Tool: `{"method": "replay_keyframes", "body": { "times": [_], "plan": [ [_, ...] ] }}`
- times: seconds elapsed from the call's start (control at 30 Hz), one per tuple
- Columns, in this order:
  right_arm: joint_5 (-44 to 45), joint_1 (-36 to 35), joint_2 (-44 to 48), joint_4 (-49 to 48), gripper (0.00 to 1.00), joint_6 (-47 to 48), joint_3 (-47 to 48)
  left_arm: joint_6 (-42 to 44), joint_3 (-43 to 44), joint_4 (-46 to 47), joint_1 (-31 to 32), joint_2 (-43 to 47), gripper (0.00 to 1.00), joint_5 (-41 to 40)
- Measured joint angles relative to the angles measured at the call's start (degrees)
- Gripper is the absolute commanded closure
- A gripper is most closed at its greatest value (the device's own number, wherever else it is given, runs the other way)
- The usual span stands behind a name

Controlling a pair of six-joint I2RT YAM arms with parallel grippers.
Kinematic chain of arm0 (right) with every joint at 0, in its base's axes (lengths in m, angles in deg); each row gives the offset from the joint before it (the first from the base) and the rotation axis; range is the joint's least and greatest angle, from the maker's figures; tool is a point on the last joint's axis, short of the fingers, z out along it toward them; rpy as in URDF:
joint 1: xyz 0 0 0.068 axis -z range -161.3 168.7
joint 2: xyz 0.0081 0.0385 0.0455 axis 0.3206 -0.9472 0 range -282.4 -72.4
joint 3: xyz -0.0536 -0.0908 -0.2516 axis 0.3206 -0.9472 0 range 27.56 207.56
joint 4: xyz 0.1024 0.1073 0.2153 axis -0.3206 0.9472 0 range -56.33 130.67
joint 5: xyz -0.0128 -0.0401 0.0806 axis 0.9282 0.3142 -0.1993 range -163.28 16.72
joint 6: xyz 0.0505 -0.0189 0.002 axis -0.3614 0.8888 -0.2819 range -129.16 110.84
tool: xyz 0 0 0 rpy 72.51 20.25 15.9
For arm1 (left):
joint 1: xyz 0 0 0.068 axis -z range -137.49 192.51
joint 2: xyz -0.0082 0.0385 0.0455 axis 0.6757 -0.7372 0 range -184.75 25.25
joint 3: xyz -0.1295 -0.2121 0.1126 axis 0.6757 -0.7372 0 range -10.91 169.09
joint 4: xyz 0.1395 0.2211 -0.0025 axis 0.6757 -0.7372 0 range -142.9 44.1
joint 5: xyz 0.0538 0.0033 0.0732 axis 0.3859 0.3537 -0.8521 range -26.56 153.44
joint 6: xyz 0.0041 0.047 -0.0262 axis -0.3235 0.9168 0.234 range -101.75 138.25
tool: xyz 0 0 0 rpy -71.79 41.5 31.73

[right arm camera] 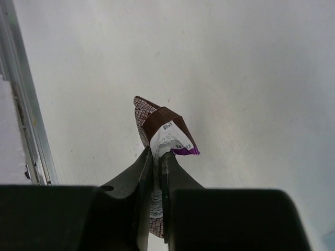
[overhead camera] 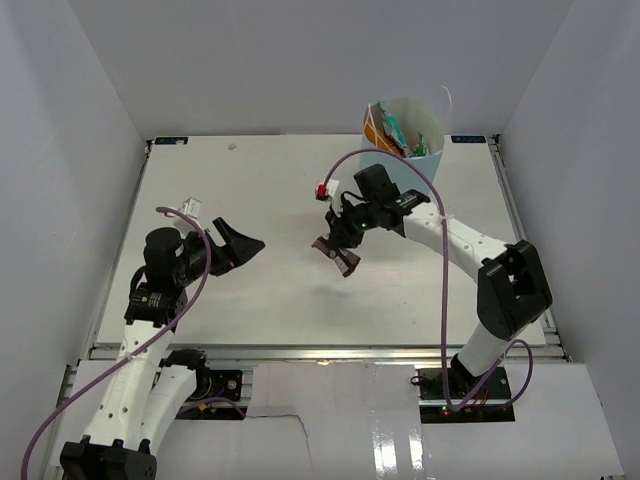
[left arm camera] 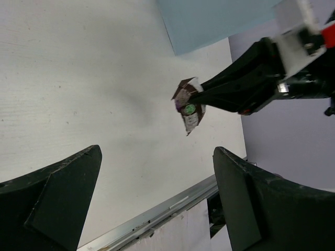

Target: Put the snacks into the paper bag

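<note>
My right gripper is to go up and outward next, over the open space beside the teal-green pouch (overhead camera: 394,130), then dip to release, because the bag's rim stands higher than the bar (overhead camera: 341,259).
A dark brown bar (overhead camera: 341,259) with a white and purple end hangs just above the white table, near its middle. My right gripper (overhead camera: 336,247) is shut on it. In the right wrist view the bar (right arm camera: 163,121) sticks out past the pinching fingertips of the right gripper (right arm camera: 158,155). The left wrist view shows the same bar (left arm camera: 188,104) from the side. The light-blue paper bag (overhead camera: 420,122) stands upright at the back right, with an orange chip bag (overhead camera: 372,130) and a teal-green pouch (overhead camera: 394,130) inside. My left gripper (overhead camera: 236,245) is open and empty at the left.
A small white object (overhead camera: 190,207) lies at the table's far left, behind the left arm. A metal rail (overhead camera: 320,350) runs along the table's near edge. The bag's thin white cord handle (overhead camera: 445,96) loops above its rim. White walls close in three sides.
</note>
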Motion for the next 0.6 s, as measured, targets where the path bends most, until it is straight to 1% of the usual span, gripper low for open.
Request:
{"method": "replay_keyframes", "body": {
  "times": [0.1, 0.17, 0.2, 0.23, 0.37, 0.43, 0.5, 0.6],
  "plan": [
    [-3.7, 0.7, 0.6, 3.5, 0.92, 5.1, 8.3, 0.2, -0.1, 0.8, 0.0, 0.3, 0.02, -0.2],
    [-5.4, 1.6, 0.3, 5.4, 0.92, 6.6, 16.3, 0.2, -0.3, 1.4, 0.0, 0.6, 0.02, -0.3],
    [-5.8, 2.0, 0.2, 5.7, 0.92, 6.6, 19.0, 0.2, -0.3, 1.6, 0.0, 0.6, 0.02, -0.3],
    [-6.8, 3.4, -0.4, 5.9, 0.92, 6.6, 25.4, 0.2, -0.3, 1.9, 0.0, 0.6, 0.02, -0.3],
    [-7.2, 9.1, -4.5, 5.2, 0.92, 3.8, 46.1, 0.6, -0.3, 2.9, 0.0, 0.3, 0.02, -0.3],
    [-6.3, 11.7, -6.1, 3.8, 0.92, 2.2, 53.0, 0.6, -0.3, 3.2, 0.0, 0.1, 0.02, -0.3],
    [-4.3, 14.1, -6.4, 1.9, 0.92, 0.6, 55.6, 0.6, -0.3, 3.7, 0.0, -0.2, 0.02, -0.3],
    [-0.8, 16.8, -6.3, -1.4, 0.92, -1.4, 55.5, 0.6, -0.4, 4.3, 0.0, -0.3, 0.02, -0.3]
  ]
}}
